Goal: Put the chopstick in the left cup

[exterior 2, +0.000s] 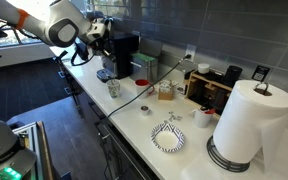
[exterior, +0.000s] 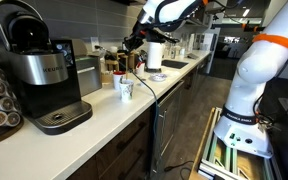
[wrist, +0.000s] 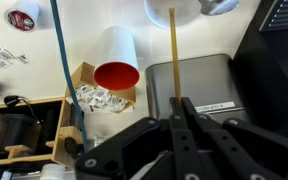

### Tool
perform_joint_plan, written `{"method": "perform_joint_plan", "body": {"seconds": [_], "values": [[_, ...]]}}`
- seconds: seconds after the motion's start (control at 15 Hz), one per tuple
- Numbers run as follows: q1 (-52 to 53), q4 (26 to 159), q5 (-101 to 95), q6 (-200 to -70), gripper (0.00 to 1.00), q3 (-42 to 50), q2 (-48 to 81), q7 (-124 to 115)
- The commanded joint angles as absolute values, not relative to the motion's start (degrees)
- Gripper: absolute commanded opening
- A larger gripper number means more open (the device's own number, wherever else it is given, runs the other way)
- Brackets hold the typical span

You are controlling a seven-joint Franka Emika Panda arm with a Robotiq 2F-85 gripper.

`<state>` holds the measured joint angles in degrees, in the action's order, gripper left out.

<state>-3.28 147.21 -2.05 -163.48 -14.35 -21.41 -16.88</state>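
The far end of the chopstick [wrist: 172, 55] already reaches the rim of the white cup with the spoon [wrist: 182, 10], so next I should lower my gripper toward that cup and release the chopstick inside.
My gripper [wrist: 180, 103] is shut on a thin yellow chopstick [wrist: 172, 55], which sticks out ahead of the fingertips. In the wrist view its far end reaches the rim of a white cup [wrist: 174, 10] at the top edge. A second white cup with a red inside [wrist: 116, 62] stands to the left of the chopstick, apart from it. In both exterior views the gripper [exterior: 134, 42] [exterior 2: 102, 35] hangs above the counter near the coffee machine, with a cup [exterior: 124, 88] [exterior 2: 114, 88] on the counter below it.
A grey metal surface [wrist: 206, 85] lies under the gripper. A blue cable [wrist: 62, 60] runs down the left. A wooden rack with packets [wrist: 89, 95] is beside the red cup. A coffee machine [exterior: 39, 75], a paper towel roll [exterior 2: 246, 120] and a striped bowl [exterior 2: 167, 137] stand on the counter.
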Motion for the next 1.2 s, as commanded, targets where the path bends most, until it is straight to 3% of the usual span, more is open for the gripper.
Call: {"method": "perform_joint_plan", "body": {"seconds": [0.0,0.27,0.33,1.13], "values": [[-1.93,147.15,-1.82,-163.40,0.05,-13.22,-20.80,-17.03],[-0.56,146.83,-0.82,-163.41,0.05,-12.06,-19.50,-16.80],[-1.36,146.82,-1.87,-164.38,0.01,-12.91,-19.09,-17.83],[-14.32,142.66,-18.90,-167.51,0.01,-26.89,-10.69,-28.56]]}}
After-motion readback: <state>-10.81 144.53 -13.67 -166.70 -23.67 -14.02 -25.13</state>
